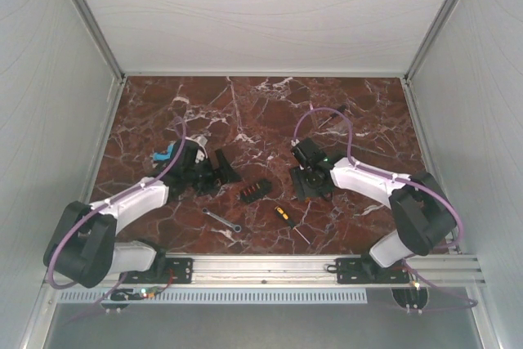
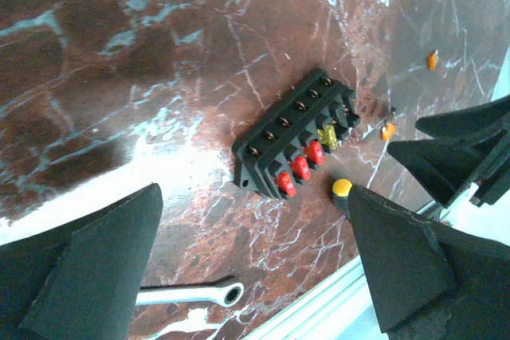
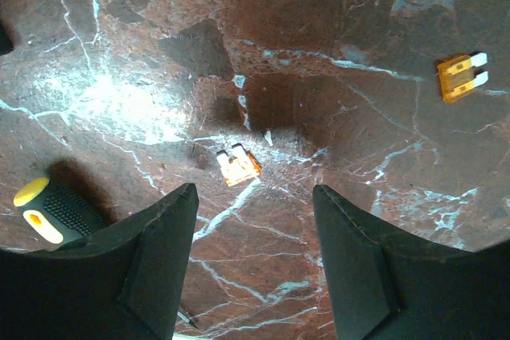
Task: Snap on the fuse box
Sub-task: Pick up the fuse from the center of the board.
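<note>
The right gripper eases down and slightly to its left in the wrist view next until both fingers straddle the nearer orange fuse (image 3: pixel 242 169). That fuse lies below it there.
The fuse box (image 1: pixel 254 190) is a small black block lying on the marble between the two arms. In the left wrist view the fuse box (image 2: pixel 295 141) shows a row of red fuses and one yellow fuse along its near side. My left gripper (image 2: pixel 253 203) hovers just short of the box, open wide, with nothing between its fingers (image 2: pixel 96 276). From above, the left gripper (image 1: pixel 219 176) is to the left of the box. My right gripper (image 1: pixel 309 179) is to the right of it. The right gripper (image 3: pixel 253 193) is open over bare marble and holds nothing.
A silver wrench (image 1: pixel 222 220) and a yellow-and-black screwdriver (image 1: pixel 288 220) lie near the front edge, by the metal rail (image 1: pixel 261 267). Loose orange fuses (image 3: pixel 238 165) (image 3: pixel 462 76) lie on the marble ahead of the right gripper. Grey walls close in the table.
</note>
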You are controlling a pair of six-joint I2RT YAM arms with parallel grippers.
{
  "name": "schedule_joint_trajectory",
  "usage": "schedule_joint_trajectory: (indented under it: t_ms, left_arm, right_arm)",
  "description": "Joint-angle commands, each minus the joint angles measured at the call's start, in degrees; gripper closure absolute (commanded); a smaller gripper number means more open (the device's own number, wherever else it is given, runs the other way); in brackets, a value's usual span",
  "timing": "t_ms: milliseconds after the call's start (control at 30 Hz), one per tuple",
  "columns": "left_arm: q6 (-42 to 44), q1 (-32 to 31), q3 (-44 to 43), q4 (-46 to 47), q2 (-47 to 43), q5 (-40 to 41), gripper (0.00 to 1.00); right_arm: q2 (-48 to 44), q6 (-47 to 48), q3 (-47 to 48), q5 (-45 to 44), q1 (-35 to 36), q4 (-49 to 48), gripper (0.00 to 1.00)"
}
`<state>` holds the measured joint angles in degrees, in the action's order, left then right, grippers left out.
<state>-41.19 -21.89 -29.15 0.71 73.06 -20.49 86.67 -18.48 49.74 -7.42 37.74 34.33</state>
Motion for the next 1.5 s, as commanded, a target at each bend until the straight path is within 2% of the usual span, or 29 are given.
schedule_joint_trajectory:
  t_ms: [0,767,1200,1467]
  left_arm:
    - [-1.93,1.24,-1.34,-4.21,-1.75,3.25,0.00]
    - [-0.56,1.41,1.53,1.68,-3.62,-4.29,0.06]
    - [-1.49,1.41,2.90,5.00,-3.74,-7.24,0.10]
    - [-2.25,1.37,3.56,6.53,-3.69,-8.30,0.12]
  right_arm:
    - [0.08,1.24,-0.42,1.41,-0.21,-2.71,0.43]
    - [4.92,3.00,0.69,5.60,2.10,-1.38,0.53]
    - [5.48,2.71,1.11,5.11,3.19,-1.06,0.63]
    - [5.80,2.16,0.72,1.86,3.31,-2.43,0.63]
